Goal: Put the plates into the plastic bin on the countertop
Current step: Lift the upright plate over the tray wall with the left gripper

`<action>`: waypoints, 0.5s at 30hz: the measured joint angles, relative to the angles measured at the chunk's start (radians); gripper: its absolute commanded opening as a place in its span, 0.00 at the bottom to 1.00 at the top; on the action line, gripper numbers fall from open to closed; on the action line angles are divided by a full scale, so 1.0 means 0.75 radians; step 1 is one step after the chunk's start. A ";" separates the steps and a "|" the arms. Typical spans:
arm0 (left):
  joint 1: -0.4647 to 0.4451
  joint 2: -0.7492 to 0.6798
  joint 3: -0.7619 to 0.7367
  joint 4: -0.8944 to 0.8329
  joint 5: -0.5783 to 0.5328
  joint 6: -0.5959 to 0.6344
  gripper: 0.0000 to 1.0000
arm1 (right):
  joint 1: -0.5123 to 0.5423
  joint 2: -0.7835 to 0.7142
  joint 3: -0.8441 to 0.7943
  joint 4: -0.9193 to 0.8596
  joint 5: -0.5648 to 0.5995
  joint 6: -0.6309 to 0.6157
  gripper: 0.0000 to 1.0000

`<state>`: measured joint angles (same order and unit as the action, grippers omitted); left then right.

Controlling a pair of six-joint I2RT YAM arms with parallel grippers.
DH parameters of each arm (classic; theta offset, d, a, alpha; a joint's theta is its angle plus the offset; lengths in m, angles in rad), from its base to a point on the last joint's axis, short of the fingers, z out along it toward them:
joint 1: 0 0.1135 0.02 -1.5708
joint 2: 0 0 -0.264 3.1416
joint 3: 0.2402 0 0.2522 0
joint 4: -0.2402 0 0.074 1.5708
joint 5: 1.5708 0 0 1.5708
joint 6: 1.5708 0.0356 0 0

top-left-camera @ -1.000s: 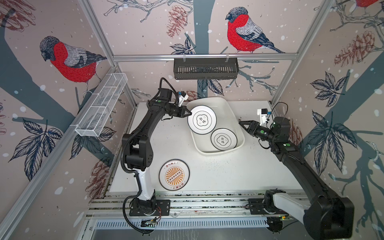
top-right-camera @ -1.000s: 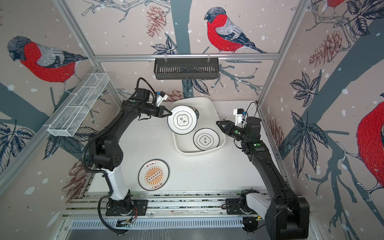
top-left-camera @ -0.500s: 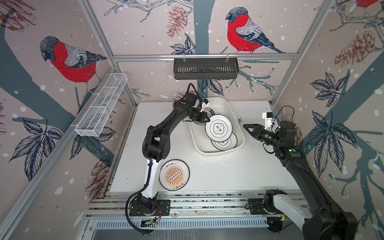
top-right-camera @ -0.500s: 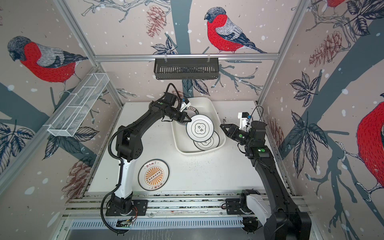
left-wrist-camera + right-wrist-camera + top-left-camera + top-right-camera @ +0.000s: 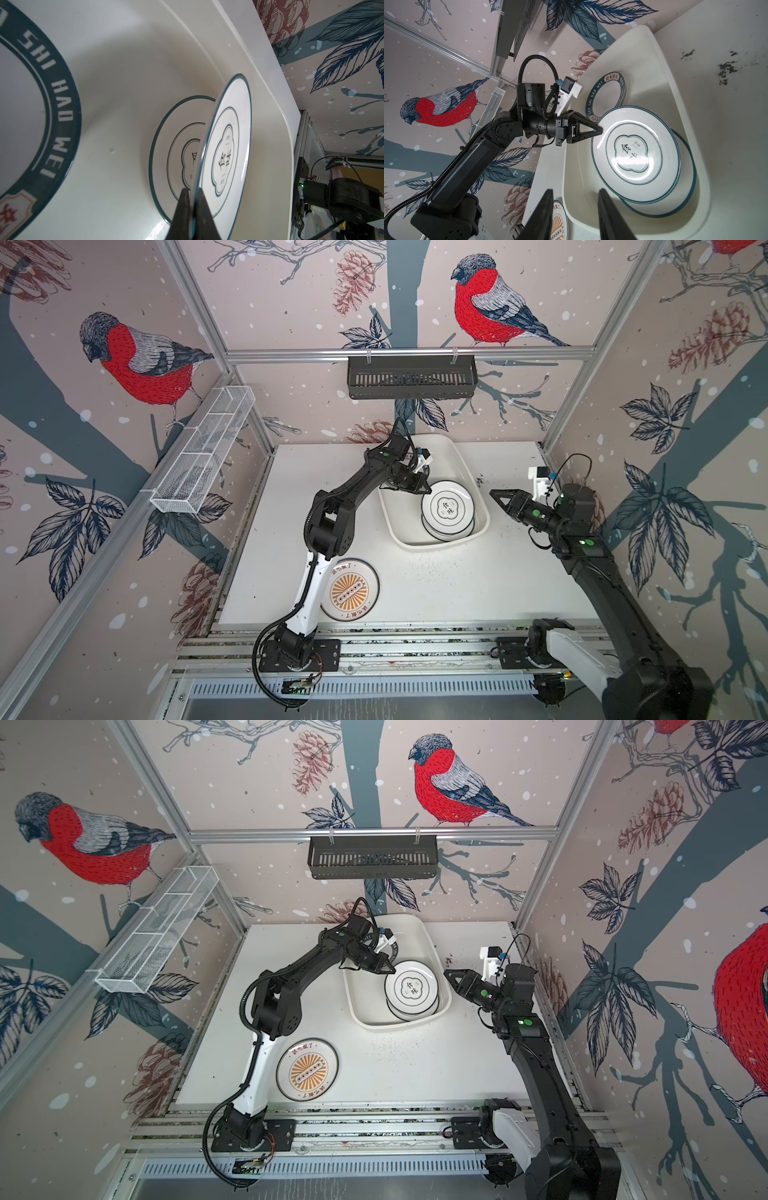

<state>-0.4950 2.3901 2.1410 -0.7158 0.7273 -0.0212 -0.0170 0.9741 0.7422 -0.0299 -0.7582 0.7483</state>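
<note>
My left gripper moves down toward the matching plate lying in the bin next and lets go of the tilted plate's rim there, as the tilted plate still hovers above it.
The white plastic bin [image 5: 399, 522] [image 5: 361, 1006] stands at the back of the countertop [image 5: 478, 580]. My left gripper [image 5: 426, 488] [image 5: 390, 969] [image 5: 192, 191] is shut on the rim of a thin-rimmed plate [image 5: 448, 507] [image 5: 228, 149] [image 5: 633, 153] with black characters. It holds this plate tilted inside the bin, over a like plate [image 5: 172, 145] [image 5: 685, 187]. Green-rimmed plates [image 5: 62, 104] [image 5: 604, 93] lie stacked at the bin's far end. An orange-sunburst plate [image 5: 350, 590] [image 5: 307, 1071] lies on the countertop near the front. My right gripper [image 5: 496, 494] [image 5: 575, 190] hovers open and empty to the right of the bin.
A black slatted basket [image 5: 411, 377] hangs on the back wall and a white wire rack [image 5: 203, 448] on the left wall. Dark specks [image 5: 480, 481] mark the countertop beside the bin. Aluminium rails [image 5: 415, 647] carry both arm bases at the front.
My left gripper has carried the thin-rimmed plate from the bin's left rim rightward and down over the plate lying in the bin. My right gripper has drawn back a little to the right.
</note>
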 measured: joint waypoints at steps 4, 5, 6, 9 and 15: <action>-0.003 0.020 0.000 0.000 -0.001 -0.007 0.00 | -0.013 0.010 0.000 -0.005 -0.005 -0.019 0.38; -0.005 0.023 0.001 0.000 -0.001 -0.007 0.00 | -0.014 0.012 -0.001 -0.009 -0.006 -0.019 0.38; -0.006 0.026 0.001 0.001 -0.001 -0.007 0.00 | -0.016 0.013 -0.002 -0.010 -0.009 -0.020 0.38; -0.009 0.041 0.002 0.001 -0.001 -0.007 0.00 | -0.022 0.018 -0.003 -0.013 -0.020 -0.023 0.38; -0.011 0.065 0.003 0.001 -0.002 -0.009 0.00 | -0.032 0.024 -0.017 -0.018 -0.024 -0.023 0.38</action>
<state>-0.5030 2.4386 2.1429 -0.7155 0.7258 -0.0280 -0.0410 0.9920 0.7296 -0.0433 -0.7761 0.7307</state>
